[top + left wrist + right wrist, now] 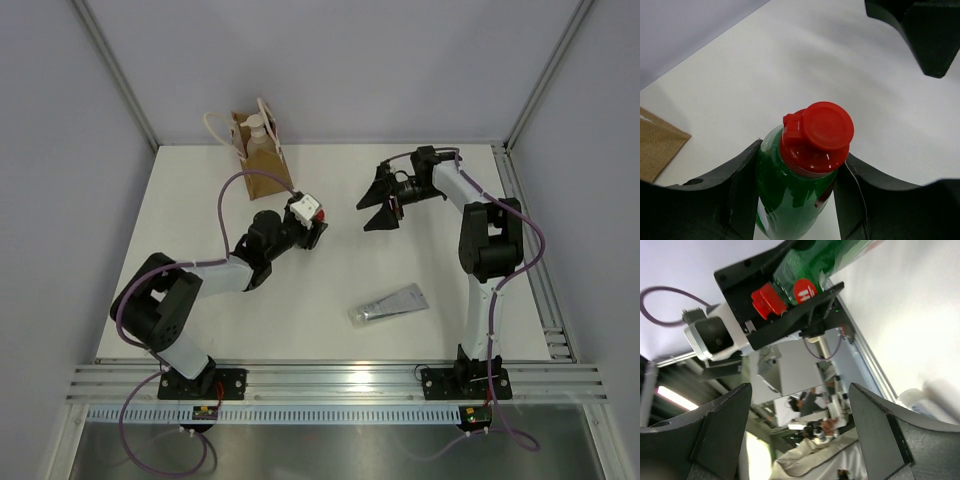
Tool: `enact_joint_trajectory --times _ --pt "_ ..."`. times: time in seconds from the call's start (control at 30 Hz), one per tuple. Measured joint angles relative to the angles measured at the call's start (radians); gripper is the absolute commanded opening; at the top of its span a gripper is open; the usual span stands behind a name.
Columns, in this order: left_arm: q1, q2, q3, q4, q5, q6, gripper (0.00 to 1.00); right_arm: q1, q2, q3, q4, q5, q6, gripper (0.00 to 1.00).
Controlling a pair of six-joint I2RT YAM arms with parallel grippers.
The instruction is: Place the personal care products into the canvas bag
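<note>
My left gripper should move up and outward, then down to the bag's opening beside the pump bottle to let go of the squeeze bottle, because that side of the bag is open.
My left gripper is shut on the green red-capped squeeze bottle, held above the table's middle with its red cap sticking out past the fingers. In the right wrist view the same bottle shows clamped in the left gripper's black jaws. The right gripper hangs open and empty a short way to the bottle's right, facing it. The canvas bag stands at the back left, a beige pump bottle poking out of its top. A silver-grey flat tube lies on the table at the front right.
The bag's tan corner shows at the left edge of the left wrist view, and the right gripper's black fingers at its top right. Grey walls close the back and sides. An aluminium rail runs along the near edge.
</note>
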Motion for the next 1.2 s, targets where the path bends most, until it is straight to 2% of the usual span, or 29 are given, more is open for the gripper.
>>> enact_joint_trajectory --times 0.27,0.53,0.77,1.0,1.2 --pt "0.050 -0.046 -0.015 -0.023 -0.013 -0.035 0.00 0.000 0.000 0.035 -0.109 0.102 -0.223 0.81" --pt "0.156 -0.113 0.009 -0.100 0.011 -0.071 0.00 -0.011 0.000 0.038 -0.117 0.126 -0.282 0.77" --pt "0.229 -0.138 0.140 -0.224 0.014 -0.096 0.00 -0.040 0.000 0.038 -0.117 0.126 -0.291 0.75" --pt "0.316 -0.140 0.291 -0.263 0.016 -0.127 0.00 -0.066 0.000 0.038 -0.117 0.125 -0.293 0.74" --pt "0.371 -0.093 0.463 -0.300 -0.044 -0.162 0.00 -0.080 0.000 0.038 -0.118 0.123 -0.300 0.73"
